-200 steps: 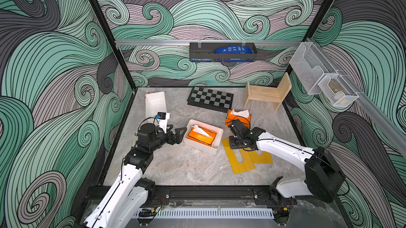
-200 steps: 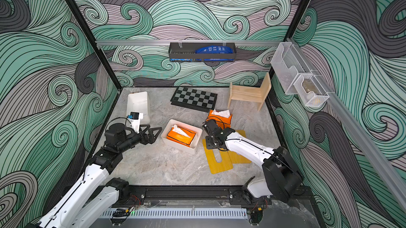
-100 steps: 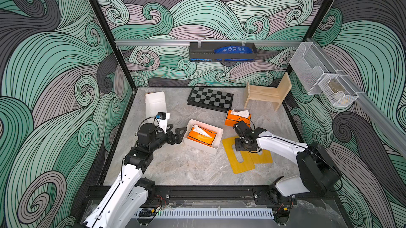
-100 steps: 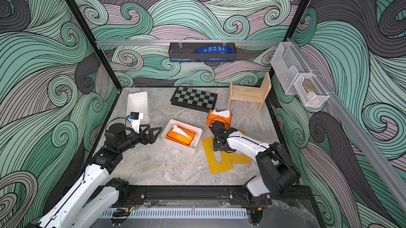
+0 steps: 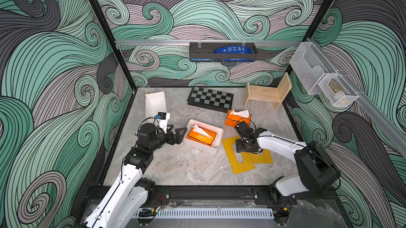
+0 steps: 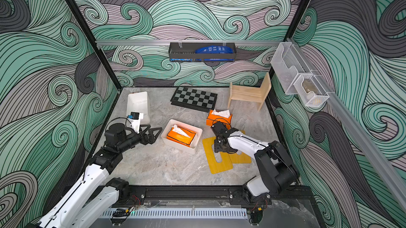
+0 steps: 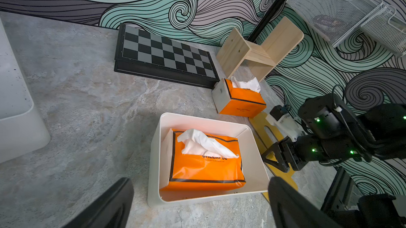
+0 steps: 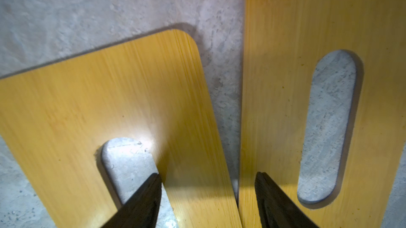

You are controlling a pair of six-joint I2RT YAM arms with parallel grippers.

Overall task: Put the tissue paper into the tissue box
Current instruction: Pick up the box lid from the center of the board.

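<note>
I should keep my right gripper low next and close it across the part point(image 8: 202, 192) between the yellow board's slot and the board's long edge, because its fingers are already on both sides of that part of the board.
One orange tissue paper pack point(image 5: 201, 138) point(image 6: 180, 136) point(image 7: 206, 167) lies inside the white tissue box point(image 5: 202, 147) point(image 6: 180, 146) point(image 7: 153, 161), with white tissue sticking out of its top. A second orange pack point(image 5: 237, 120) point(image 6: 218, 119) point(image 7: 239, 103) stands on the table behind it, by the chessboard. My left gripper point(image 5: 179, 135) point(image 6: 153, 135) point(image 7: 198, 194) is open, just left of the box and facing it, holding nothing. My right gripper point(image 5: 241, 147) point(image 6: 218, 147) point(image 8: 208, 176) points down over the yellow boards, open and empty, in front of the second pack.
Two yellow slotted boards point(image 5: 239, 158) point(image 8: 109, 97) lie right of the box. A chessboard point(image 5: 209, 99) and a wooden chair point(image 5: 267, 92) sit at the back. A white bin point(image 5: 154, 103) stands at the back left. Mesh baskets point(image 5: 318, 77) hang on the right wall.
The right gripper has drawn back from the second orange pack and shifted right over the yellow boards. The left arm and both packs have not moved.
</note>
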